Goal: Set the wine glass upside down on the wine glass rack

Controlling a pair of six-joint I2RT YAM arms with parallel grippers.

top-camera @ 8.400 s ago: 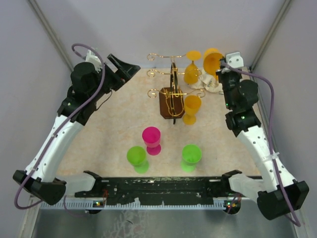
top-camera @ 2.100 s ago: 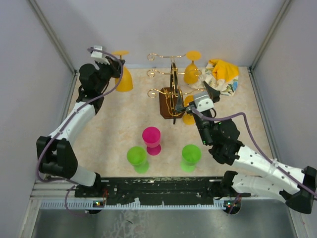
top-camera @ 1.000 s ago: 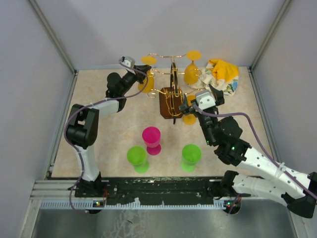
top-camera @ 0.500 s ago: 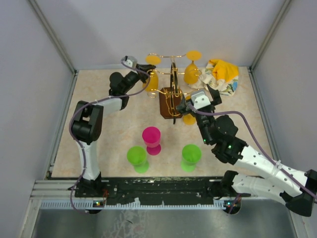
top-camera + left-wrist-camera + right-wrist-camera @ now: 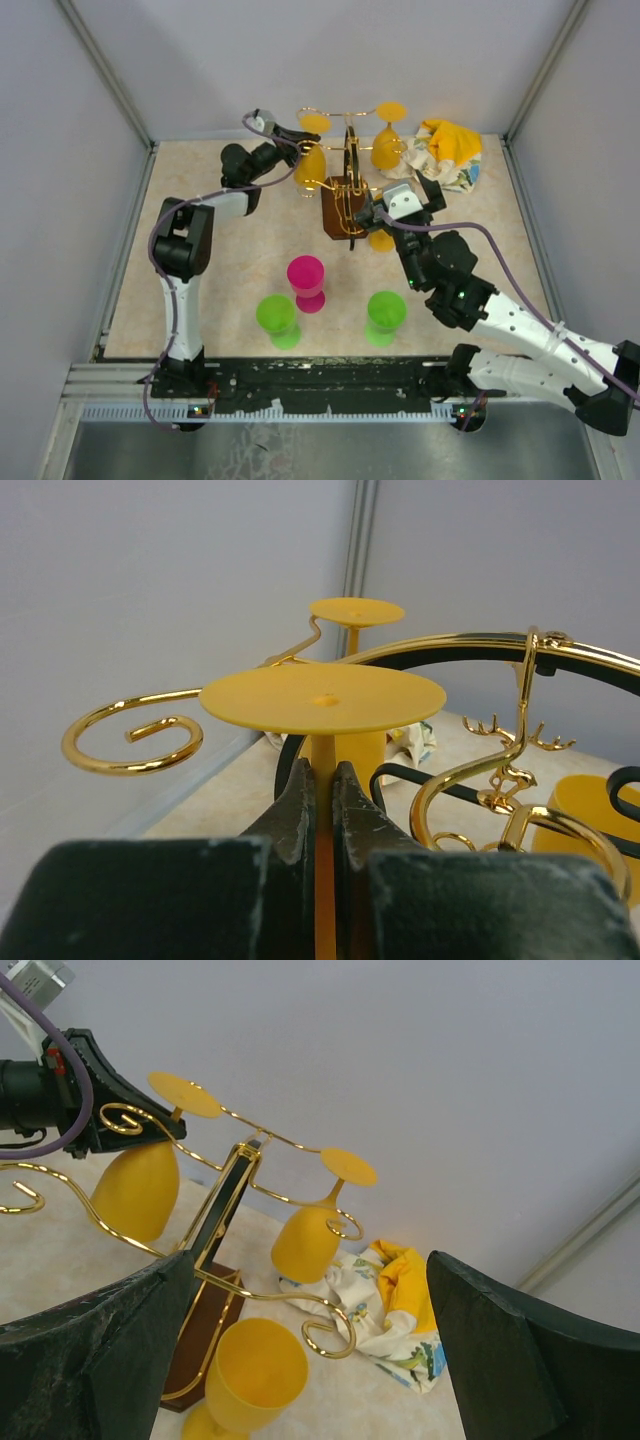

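I will move my left gripper outward, bring the glass's stem into the rack's far curl [image 5: 303, 113] [image 5: 150, 738], and let go of the glass, because the curl lies outward of the stem.
A yellow wine glass [image 5: 312, 162] hangs upside down, its round foot [image 5: 322, 697] uppermost. My left gripper [image 5: 322, 770] is shut on its stem, at the top-left curled arm [image 5: 130, 742] of the gold wine glass rack [image 5: 349, 160]. The foot sits just above that wire; I cannot tell whether it rests on it. My right gripper [image 5: 310, 1260] stands wide open with nothing between its fingers, on the near right of the rack, over an upright yellow glass [image 5: 255, 1370]. Another yellow glass [image 5: 310, 1240] hangs upside down on the rack's far right arm.
The rack's brown base [image 5: 338, 215] stands mid-table. A yellow-and-white cloth [image 5: 446, 150] lies bunched at the back right. One pink cup [image 5: 306, 275] and two green cups [image 5: 275, 315] [image 5: 386, 310] stand upright near the front.
My left gripper has carried the upside-down glass right, from the back left corner to the rack's top-left arm. The right arm came in from the back right corner beside the rack, then barely shifted.
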